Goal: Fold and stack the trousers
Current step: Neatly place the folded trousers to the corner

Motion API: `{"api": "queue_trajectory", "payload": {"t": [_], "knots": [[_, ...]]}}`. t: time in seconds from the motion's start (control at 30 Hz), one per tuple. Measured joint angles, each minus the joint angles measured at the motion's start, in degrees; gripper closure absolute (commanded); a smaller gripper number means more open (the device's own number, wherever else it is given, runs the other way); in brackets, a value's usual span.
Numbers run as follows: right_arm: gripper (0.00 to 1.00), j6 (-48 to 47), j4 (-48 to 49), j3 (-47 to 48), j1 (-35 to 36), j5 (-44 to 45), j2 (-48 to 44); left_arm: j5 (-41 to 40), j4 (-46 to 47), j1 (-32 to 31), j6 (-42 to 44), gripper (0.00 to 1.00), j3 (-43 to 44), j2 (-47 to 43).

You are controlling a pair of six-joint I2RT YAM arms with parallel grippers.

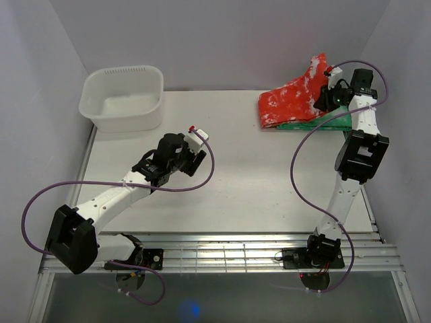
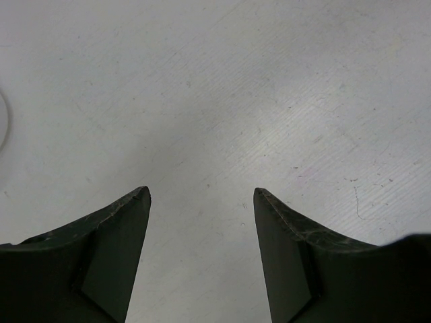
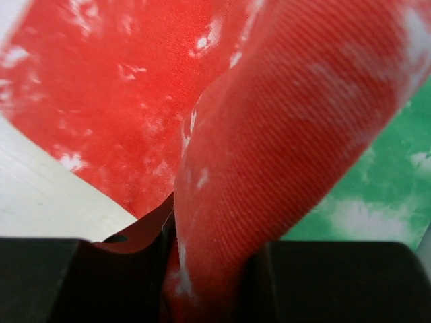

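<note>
The red-orange trousers leave one end of the green cloth bare, so next I need to move my right gripper down toward that uncovered end and let go of the fold of trousers there.
The red-orange trousers with white blotches lie folded at the table's back right, on top of a green blotched cloth. My right gripper is shut on a fold of the trousers and holds that edge lifted above the pile. The green cloth shows below on the right in the right wrist view. My left gripper is open and empty over the bare table near the middle; its dark fingers stand wide apart above the white surface.
A white plastic tub stands at the back left corner. The white table ends in a slatted metal rail at the near edge. Grey walls close in on the left, right and back.
</note>
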Motion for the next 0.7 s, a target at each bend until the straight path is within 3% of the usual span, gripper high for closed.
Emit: {"api": "queue_trajectory", "payload": {"t": [0.3, 0.47, 0.53, 0.6, 0.7], "knots": [[0.92, 1.2, 5.6, 0.0, -2.1, 4.0, 9.9, 0.0, -0.9, 0.0, 0.0, 0.27, -0.1, 1.6], [0.84, 1.2, 6.5, 0.0, -2.2, 5.4, 10.2, 0.3, -1.1, 0.0, -0.2, 0.27, -1.2, 1.8], [0.57, 1.5, 6.8, 0.0, -2.1, 5.9, 10.3, 0.4, -1.3, 0.0, -0.3, 0.27, -1.7, 1.8], [0.16, 1.8, 7.7, 0.0, -2.0, 7.2, 10.3, 0.4, -1.7, 0.0, -0.3, 0.27, -1.8, 1.8], [0.06, 1.4, 11.7, -0.1, -2.2, 13.1, 10.3, 0.4, -1.9, 0.0, -0.2, 0.27, -1.8, 1.8]]}}
